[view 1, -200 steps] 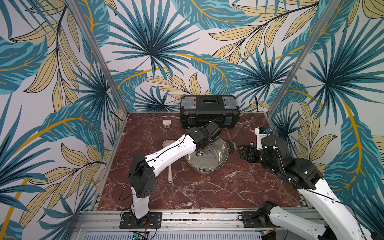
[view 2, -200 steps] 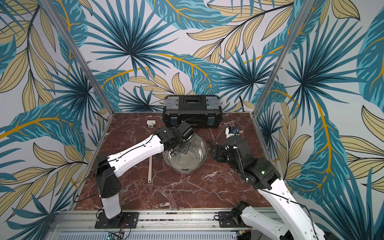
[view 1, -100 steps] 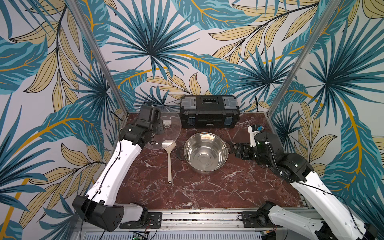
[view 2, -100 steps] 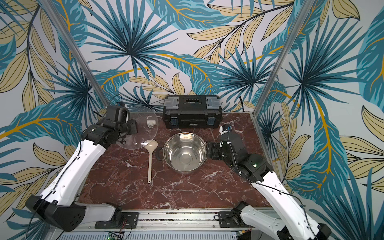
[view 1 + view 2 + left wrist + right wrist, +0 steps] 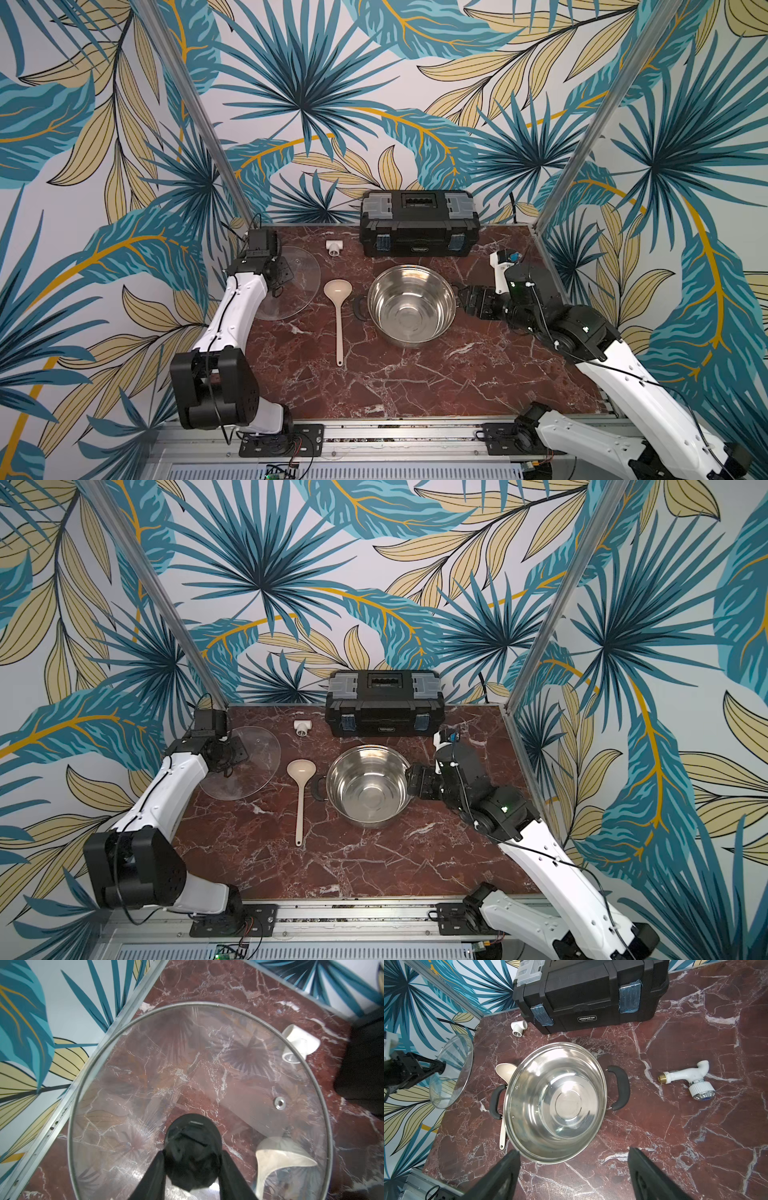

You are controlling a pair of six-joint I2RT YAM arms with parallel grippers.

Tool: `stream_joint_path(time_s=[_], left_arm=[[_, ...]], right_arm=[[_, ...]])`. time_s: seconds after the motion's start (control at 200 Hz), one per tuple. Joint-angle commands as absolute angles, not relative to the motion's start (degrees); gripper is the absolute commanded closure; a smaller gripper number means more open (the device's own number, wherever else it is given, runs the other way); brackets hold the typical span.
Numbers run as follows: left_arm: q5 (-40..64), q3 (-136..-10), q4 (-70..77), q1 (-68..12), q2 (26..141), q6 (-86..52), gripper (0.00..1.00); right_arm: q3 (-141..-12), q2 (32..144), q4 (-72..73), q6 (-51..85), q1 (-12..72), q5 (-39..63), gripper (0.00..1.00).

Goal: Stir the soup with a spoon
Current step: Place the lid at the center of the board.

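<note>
My left gripper moves down with the lid onto the bare marble beside the spoon next and lets go of the black knob [image 5: 192, 1140], since that spot is below the gripper.
The cream spoon [image 5: 339, 328] [image 5: 299, 812] lies flat on the marble, bowl toward the back, just left of the steel pot [image 5: 384, 291] [image 5: 345, 771] [image 5: 529, 1076]. The pot stands uncovered; its inside looks like shiny steel and I cannot make out soup. My left gripper [image 5: 279, 272] [image 5: 232, 752] [image 5: 192, 1156] is shut on the black knob [image 5: 192, 1140] of the glass lid [image 5: 301, 270] [image 5: 255, 762] [image 5: 187, 1059] [image 5: 452, 1068], which hangs tilted at the far left. My right gripper [image 5: 469, 299] [image 5: 417, 781] [image 5: 574, 1153] stands open beside the pot's right handle [image 5: 619, 1088], holding nothing.
A black toolbox [image 5: 417, 226] [image 5: 591, 991] sits against the back wall. A small white T-shaped pipe fitting [image 5: 334, 248] [image 5: 299, 1043] lies between the lid and the toolbox. A white tap fitting [image 5: 685, 1078] lies right of the pot. The metal corner post [image 5: 116, 1028] is close behind the lid.
The left arm lifted the lid off the pot, carried it to the far left, and now holds it lower. The spoon came into full view. The right gripper stayed beside the pot.
</note>
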State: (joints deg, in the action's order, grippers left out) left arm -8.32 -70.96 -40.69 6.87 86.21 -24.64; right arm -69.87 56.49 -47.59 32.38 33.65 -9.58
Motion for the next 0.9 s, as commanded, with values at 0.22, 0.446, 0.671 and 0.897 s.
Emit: stream_joint_path(time_s=[0.22, 0.446, 0.671, 0.897], left_arm=[[-7.15, -65.37, -30.21, 8.97, 93.70, -24.60, 0.84], [-7.82, -62.65, -28.12, 8.97, 95.39, -24.88, 0.63], [-7.57, -61.53, -28.04, 8.97, 97.37, -24.40, 0.36], [-6.98, -61.23, -29.93, 8.88, 91.43, -26.72, 0.11]], right_arm=[[-68.45, 53.80, -49.31, 33.22, 33.97, -11.43, 0.13], [-68.55, 54.79, -48.93, 33.67, 33.97, -11.05, 0.13], [-68.63, 54.45, -49.28, 33.62, 34.01, -11.38, 0.13], [-68.32, 53.01, -49.93, 33.58, 33.95, -11.98, 0.10]])
